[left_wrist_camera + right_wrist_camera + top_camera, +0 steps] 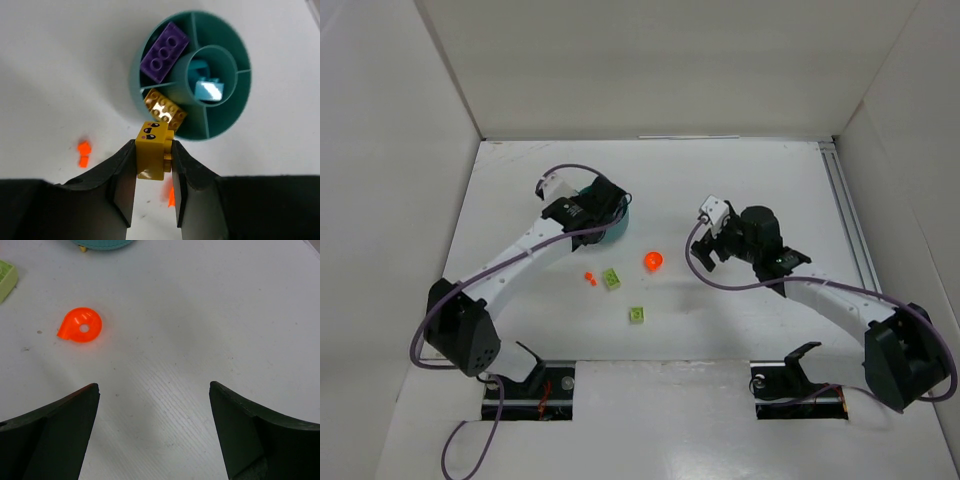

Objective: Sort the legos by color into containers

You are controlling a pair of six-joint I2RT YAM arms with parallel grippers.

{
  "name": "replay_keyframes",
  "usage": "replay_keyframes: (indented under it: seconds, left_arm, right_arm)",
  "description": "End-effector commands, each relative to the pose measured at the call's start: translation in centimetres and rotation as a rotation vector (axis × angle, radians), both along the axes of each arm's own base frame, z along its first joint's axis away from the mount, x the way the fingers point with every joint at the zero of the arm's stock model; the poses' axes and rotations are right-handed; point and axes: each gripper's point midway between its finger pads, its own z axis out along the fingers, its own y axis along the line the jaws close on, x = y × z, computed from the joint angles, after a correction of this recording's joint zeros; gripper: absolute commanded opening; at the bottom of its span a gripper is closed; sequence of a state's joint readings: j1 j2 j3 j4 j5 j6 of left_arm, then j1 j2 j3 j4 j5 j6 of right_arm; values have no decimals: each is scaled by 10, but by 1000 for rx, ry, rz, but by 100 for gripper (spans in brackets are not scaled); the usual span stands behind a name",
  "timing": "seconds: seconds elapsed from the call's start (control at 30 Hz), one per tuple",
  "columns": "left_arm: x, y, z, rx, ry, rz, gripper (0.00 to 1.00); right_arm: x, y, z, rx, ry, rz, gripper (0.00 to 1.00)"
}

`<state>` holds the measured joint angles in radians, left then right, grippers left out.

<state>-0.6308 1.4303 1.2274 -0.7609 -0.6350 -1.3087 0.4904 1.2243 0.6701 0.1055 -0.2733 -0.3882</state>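
Observation:
I need to ease my left gripper outward and down over the wedge holding a yellow lego (166,109) next and release the brick, since its color wedge is outward and below.
My left gripper (154,150) is shut on a yellow lego (151,142) with a printed face, held just short of the teal dish's rim (235,117). One wedge container holds a purple lego (164,51), the neighbouring wedge a yellow lego (164,109), and the central well a teal lego (207,89). Seen from above, the left gripper (595,205) covers most of the dish (622,230). On the table lie two lime green legos (612,278) (637,314), tiny orange pieces (590,277) and a rounded orange-red piece (80,325). My right gripper (154,390) stands open and empty to that piece's right.
White walls enclose the table on the left, back and right. A metal rail (845,215) runs along the right edge. Purple cables loop off both arms. In the right wrist view the dish (102,244) and a lime lego (6,272) sit at the top left.

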Motion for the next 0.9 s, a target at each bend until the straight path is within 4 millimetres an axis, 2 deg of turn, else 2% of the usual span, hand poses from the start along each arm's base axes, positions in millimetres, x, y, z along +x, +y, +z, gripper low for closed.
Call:
replay_keyframes:
  seconds: [0.0, 0.07, 0.3, 0.43, 0.53, 0.87]
  left_arm:
    - [31, 5, 22, 34, -86, 15, 12]
    - [43, 1, 22, 25, -100, 25, 12]
    - [65, -11, 16, 49, -90, 21, 12]
    - [72, -16, 15, 57, -86, 13, 12]
    - [73, -17, 8, 68, -70, 12, 12]
    - [73, -17, 8, 60, -74, 20, 39]
  right_arm:
    - [4, 1, 18, 49, -53, 3, 95]
    - [8, -5, 18, 52, -52, -11, 95]
    - [13, -12, 11, 50, -33, -25, 95]
    - [14, -14, 5, 46, -14, -26, 95]
    - [13, -12, 5, 49, -13, -18, 95]
    - [15, -14, 2, 43, -9, -15, 95]
